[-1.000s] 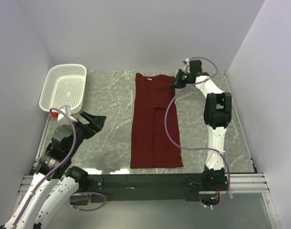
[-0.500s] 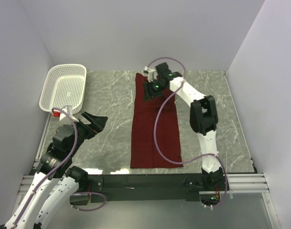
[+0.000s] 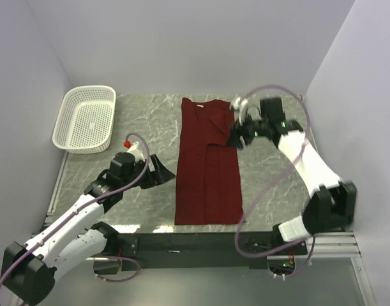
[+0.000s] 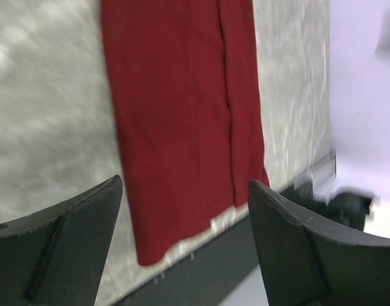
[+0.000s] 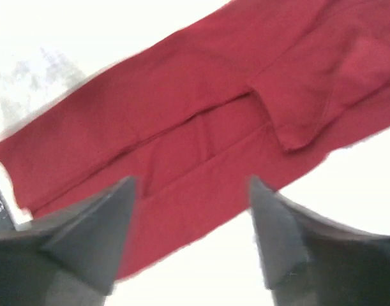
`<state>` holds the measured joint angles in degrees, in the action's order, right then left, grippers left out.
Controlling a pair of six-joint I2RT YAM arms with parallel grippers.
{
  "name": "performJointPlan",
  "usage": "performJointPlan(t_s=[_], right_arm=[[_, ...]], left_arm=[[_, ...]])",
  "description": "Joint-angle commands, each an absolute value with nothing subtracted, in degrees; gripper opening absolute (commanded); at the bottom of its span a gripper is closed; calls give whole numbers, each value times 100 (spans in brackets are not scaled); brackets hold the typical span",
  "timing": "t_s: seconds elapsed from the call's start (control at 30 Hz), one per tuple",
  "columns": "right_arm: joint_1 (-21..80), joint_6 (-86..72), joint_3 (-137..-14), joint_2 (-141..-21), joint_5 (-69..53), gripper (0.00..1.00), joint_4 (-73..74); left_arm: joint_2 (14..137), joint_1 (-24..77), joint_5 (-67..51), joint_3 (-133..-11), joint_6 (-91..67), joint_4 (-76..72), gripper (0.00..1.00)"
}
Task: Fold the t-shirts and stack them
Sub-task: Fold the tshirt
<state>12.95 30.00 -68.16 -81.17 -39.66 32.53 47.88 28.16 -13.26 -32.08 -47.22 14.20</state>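
Observation:
The shirt's near basket-side corner lies flat and uncovered below my left gripper, back toward the bar. My left gripper should move back and down onto it next.
One dark red t-shirt lies flat on the marble table, folded into a long narrow strip that runs from the back to the front edge. Its sleeve flap lies turned in over the middle. My right gripper hovers open at the shirt's upper right edge. In the right wrist view the shirt lies below the open right gripper, which holds nothing. My left gripper is open just left of the shirt's left edge. The left wrist view shows the shirt's lower end beyond the empty left gripper.
A white perforated basket stands at the back left corner of the table. The black rail with the arm bases runs along the front edge. Walls close in the left, back and right sides.
My right gripper moved leftward over the shirt's upper part, opened, and drew back to the right edge. My left arm swung from the left side toward the shirt's left edge.

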Motion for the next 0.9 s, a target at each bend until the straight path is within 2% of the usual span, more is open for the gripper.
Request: performJointPlan(t_s=[0.0,0.03,0.1,0.23,0.37,0.87], right_arm=[[898,1488,-8099,-9716,-3653,44,2877],[870,1224,-8539,-10130,-3717,31,3100],[879,494,-9577,-11176,-3691,15,3478],[870,-368,-10571,-12276,-3876,7,3515],[852,-939,-11100,-12980,-3911,5,3534],[545,-1195,-11004,-13957,-4350,4,3736]], left_arm=[[4764,3172,-1609,-3191,-4736,914,85],[4685,3216,-1582,-3121,-4807,844,84],[4562,3287,-1538,-3024,-5008,800,84],[4088,3349,-1337,-2673,-5264,808,84],[3648,3357,-1248,-2400,-5414,949,84],[3700,3357,-1283,-2303,-5502,905,84]])
